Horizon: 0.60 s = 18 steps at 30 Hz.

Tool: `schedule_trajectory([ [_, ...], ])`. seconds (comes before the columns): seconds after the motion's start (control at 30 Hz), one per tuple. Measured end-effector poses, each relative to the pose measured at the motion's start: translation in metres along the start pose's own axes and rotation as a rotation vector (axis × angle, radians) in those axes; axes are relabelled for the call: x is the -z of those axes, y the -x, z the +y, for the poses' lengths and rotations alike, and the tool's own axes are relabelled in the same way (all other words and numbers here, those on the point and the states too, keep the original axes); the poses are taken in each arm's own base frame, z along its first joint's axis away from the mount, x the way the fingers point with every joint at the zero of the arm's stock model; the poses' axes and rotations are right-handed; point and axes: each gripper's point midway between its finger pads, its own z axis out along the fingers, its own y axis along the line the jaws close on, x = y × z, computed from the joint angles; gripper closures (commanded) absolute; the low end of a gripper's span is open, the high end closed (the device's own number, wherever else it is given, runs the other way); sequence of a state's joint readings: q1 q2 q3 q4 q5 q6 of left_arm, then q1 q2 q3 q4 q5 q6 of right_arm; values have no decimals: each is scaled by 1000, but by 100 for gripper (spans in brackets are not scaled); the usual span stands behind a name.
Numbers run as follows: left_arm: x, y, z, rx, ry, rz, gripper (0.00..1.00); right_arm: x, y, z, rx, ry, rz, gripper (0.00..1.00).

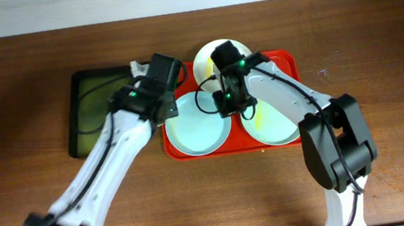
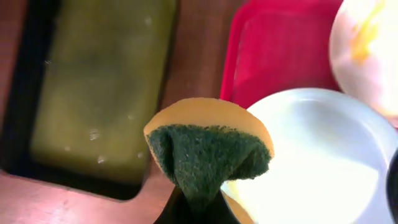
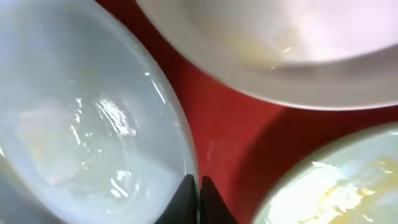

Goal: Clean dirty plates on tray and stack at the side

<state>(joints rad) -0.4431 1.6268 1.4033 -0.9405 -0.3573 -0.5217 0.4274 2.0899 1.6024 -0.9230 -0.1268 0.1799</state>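
Observation:
My right gripper will next lift the clean plate across to the right in the overhead view, then lower it and let go on the bare table beside the tray.
The red tray holds three plates. The white plate at the back has a yellow smear. The left aqua plate looks clean. The right aqua plate is yellow-smeared. My left gripper is shut on a green-and-yellow sponge, held over the tray's left rim by the left aqua plate. My right gripper is pinched shut on the right rim of the left aqua plate, its fingertips astride the edge. The white plate and the smeared aqua plate lie close by.
A smaller dark green tray lies left of the red tray, with a wet greenish floor. Brown wooden table surrounds both trays. Red tray floor shows between the plates.

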Motion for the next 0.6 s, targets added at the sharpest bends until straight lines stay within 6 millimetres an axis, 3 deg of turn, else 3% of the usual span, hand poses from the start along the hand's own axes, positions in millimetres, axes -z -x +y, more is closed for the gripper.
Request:
schedule_trajectory([
  [0.07, 15, 1, 28, 40, 33, 5, 100, 18, 12, -9, 11, -96, -39, 96],
  [0.17, 9, -8, 72, 96, 129, 81, 100, 36, 14, -18, 61, -285, -54, 96],
  [0.3, 1, -15, 137, 233, 236, 159, 100, 64, 24, 2, 205, -569, -163, 96],
  [0.43, -3, -18, 161, 321, 241, 193, 100, 104, 30, 25, 381, -881, -283, 96],
  [0.47, -4, -18, 164, 333, 239, 197, 100, 122, 32, 39, 486, -1017, -323, 96],
  [0.6, -4, -18, 163, 338, 230, 201, 100, 168, 34, 62, 617, -1319, -409, 96],
])
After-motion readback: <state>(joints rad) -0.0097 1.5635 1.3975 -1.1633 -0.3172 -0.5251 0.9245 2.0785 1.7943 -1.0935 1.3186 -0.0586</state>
